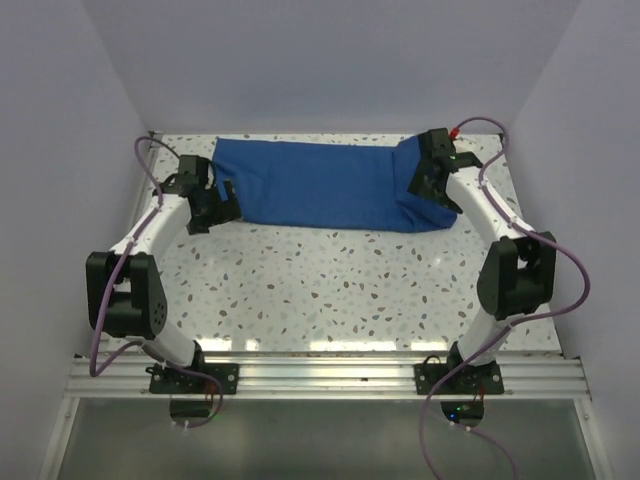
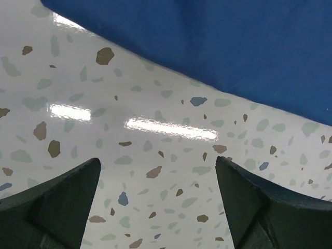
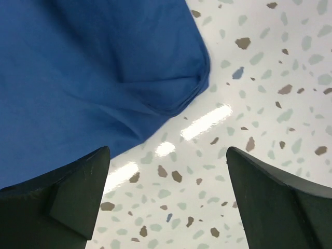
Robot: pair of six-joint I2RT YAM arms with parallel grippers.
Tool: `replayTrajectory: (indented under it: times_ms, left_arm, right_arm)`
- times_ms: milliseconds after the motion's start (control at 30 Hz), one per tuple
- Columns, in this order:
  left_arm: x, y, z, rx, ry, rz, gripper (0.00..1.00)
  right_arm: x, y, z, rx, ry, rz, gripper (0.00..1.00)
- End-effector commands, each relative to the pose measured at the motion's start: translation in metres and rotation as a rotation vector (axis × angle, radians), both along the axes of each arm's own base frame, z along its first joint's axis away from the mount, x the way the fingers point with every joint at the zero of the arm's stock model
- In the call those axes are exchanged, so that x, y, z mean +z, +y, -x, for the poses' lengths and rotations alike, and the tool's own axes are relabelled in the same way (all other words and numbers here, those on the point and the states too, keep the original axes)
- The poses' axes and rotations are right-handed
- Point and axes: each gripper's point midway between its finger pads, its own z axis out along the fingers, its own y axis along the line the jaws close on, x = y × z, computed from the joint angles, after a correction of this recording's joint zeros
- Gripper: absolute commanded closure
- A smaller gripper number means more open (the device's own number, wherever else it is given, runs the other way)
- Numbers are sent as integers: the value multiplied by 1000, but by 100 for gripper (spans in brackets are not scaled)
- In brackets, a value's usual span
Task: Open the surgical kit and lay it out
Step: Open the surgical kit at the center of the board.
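The wrap is folded, so the robot's right gripper will next move outward and down to close on the wrap's far corner (image 1: 415,142), which lies below and outward of the gripper.
The surgical kit shows as a folded royal-blue cloth wrap (image 1: 320,185) lying across the far part of the table, and what it holds is hidden. My left gripper (image 1: 214,206) stands open at the wrap's left end, low over the tabletop. In the left wrist view its fingers (image 2: 52,202) frame bare table, with the wrap (image 2: 233,46) just beyond them. My right gripper (image 1: 430,182) hangs open over the wrap's right end. In the right wrist view the gripper (image 3: 167,149) has nothing between its fingers, and the wrap's rounded corner (image 3: 78,67) lies ahead and left.
The speckled terrazzo table (image 1: 340,280) is boxed in by pale walls on the left, right and back. An aluminium rail (image 1: 320,378) with both arm bases runs along the near edge. Purple cables (image 1: 570,270) loop beside each arm.
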Motion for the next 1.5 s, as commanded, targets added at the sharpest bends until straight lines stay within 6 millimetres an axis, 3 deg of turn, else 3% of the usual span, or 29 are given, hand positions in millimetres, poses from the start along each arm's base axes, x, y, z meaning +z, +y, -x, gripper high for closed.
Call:
replayTrajectory:
  times_ms: [0,167,233,367,467,600,633,667,700,733,800,1167,1367,1467]
  left_arm:
    - [15,-14,-20,-8,-69,16,4]
    - [12,-23,-12,-23,-64,22,4]
    - [9,-21,-6,-25,-62,21,4]
    - [3,-19,7,-31,-50,8,4]
    - [2,-17,18,-34,-50,3,4]
    - [-2,-16,32,-39,-46,5,4]
    - [1,-16,34,-41,-56,5,4]
    - [1,-15,35,-41,-58,3,4]
    - [0,-15,37,-43,-54,2,3]
    - [0,-16,39,-47,-53,4,3]
    - [-2,-17,42,-57,-48,13,4]
    - [-7,-19,39,-60,-104,22,3]
    - [-14,-19,33,-15,-94,38,3]
    - [-18,-19,27,-3,-76,33,3]
  right_arm:
    - [11,-22,4,-41,27,98,2]
    - [48,-21,-17,-24,-63,108,1]
    - [64,-11,-36,8,-144,63,2]
    - [78,-3,-70,45,-229,50,2]
    - [71,0,-99,48,-241,40,2]
    - [42,6,-144,49,-223,38,2]
    - [34,4,-150,43,-209,42,2]
    - [44,5,-160,37,-243,37,2]
    - [40,1,-165,28,-238,39,2]
    - [20,-1,-170,21,-201,43,2]
    - [22,-9,-181,-4,-225,38,4]
    - [-31,-56,-195,-95,-180,-19,12]
    - [-49,-69,-200,-123,-172,-48,15]
    - [-55,-66,-210,-119,-192,-66,18]
